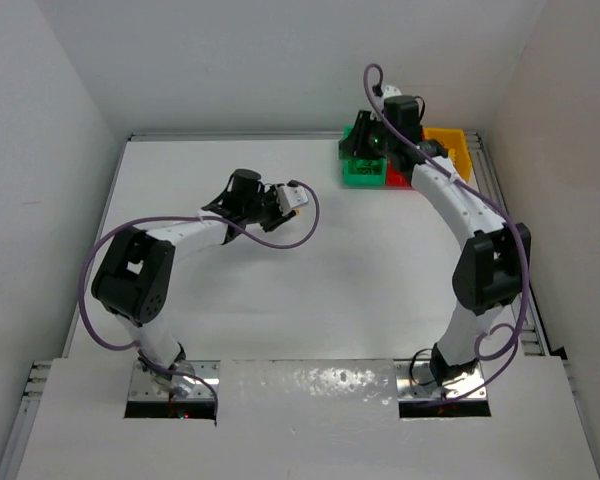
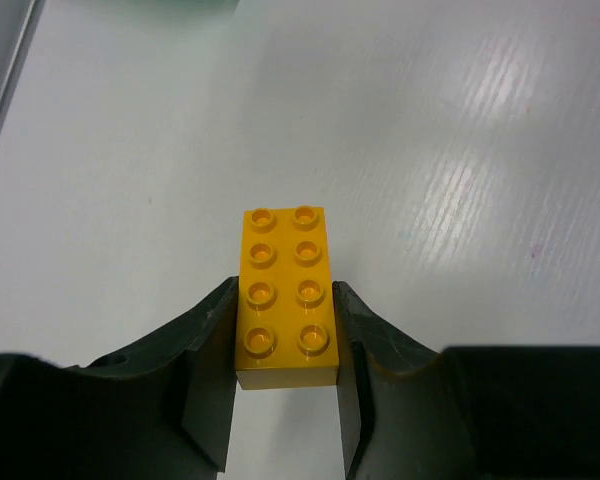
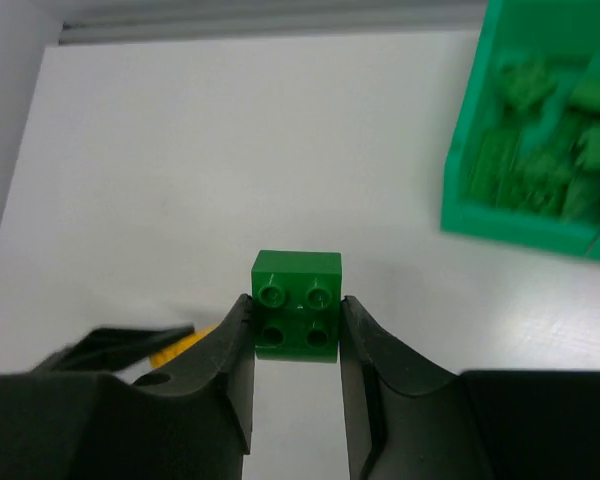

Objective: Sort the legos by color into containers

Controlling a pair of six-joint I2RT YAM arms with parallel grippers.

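Next, my right gripper moves outward and to the right in its wrist view, over the green bin, and lets go there, since green legos already lie inside.
My left gripper [image 2: 285,310] is shut on a yellow-orange lego [image 2: 283,270] with eight studs, held just over the white table, left of centre in the top view [image 1: 296,205]. My right gripper [image 3: 296,318] is shut on a small green lego [image 3: 297,290] with four studs. In the top view this right gripper [image 1: 366,142] hangs over the containers at the back right: a green bin [image 1: 360,176], a red bin [image 1: 398,180] and a yellow-orange bin [image 1: 452,146] joined in a row. Several green legos lie in the green bin [image 3: 500,215].
The white table [image 1: 280,290] is walled on the left, back and right. A metal rail [image 1: 490,180] runs along its right edge. Purple cables loop off both arms. The left arm's fingers [image 3: 110,345] show at the lower left of the right wrist view.
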